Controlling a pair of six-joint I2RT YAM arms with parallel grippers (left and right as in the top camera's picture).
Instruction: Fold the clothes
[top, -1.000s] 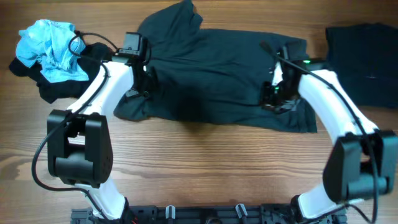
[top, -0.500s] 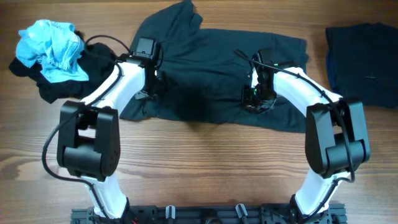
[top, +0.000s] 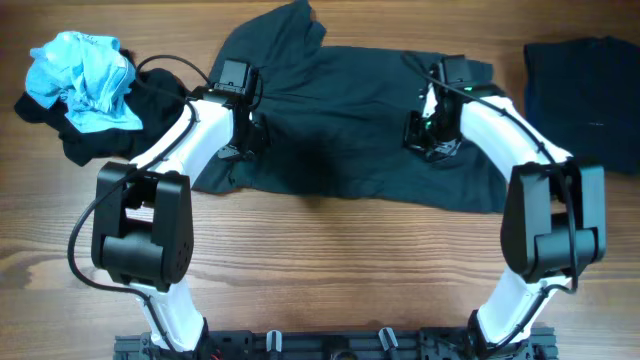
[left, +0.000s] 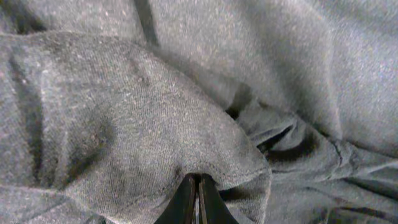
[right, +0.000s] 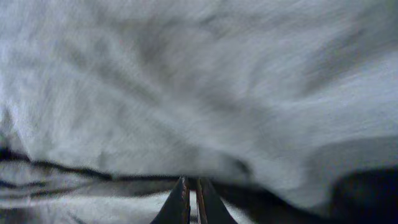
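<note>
My left gripper draws back toward the bare wooden table at the front next and releases the shirt's edge, because the fabric lies bunched around the gripper's fingers.
A dark shirt (top: 340, 120) lies spread out and wrinkled across the middle of the table. My left gripper (top: 245, 138) is down on its left part. In the left wrist view the jaws (left: 198, 185) are shut on a raised fold of the grey-looking fabric (left: 155, 112). My right gripper (top: 432, 135) is down on the shirt's right part. In the right wrist view its jaws (right: 191, 188) are closed on a layer of the fabric (right: 199, 93), which is blurred.
A crumpled light blue garment (top: 85, 75) lies on a black garment (top: 70, 140) at the far left. A folded dark garment (top: 585, 100) lies at the right edge. Bare wooden table (top: 330, 270) runs along the front.
My right gripper has moved right and away from me over the shirt. My left gripper shifted right a second ago and has stayed put since.
</note>
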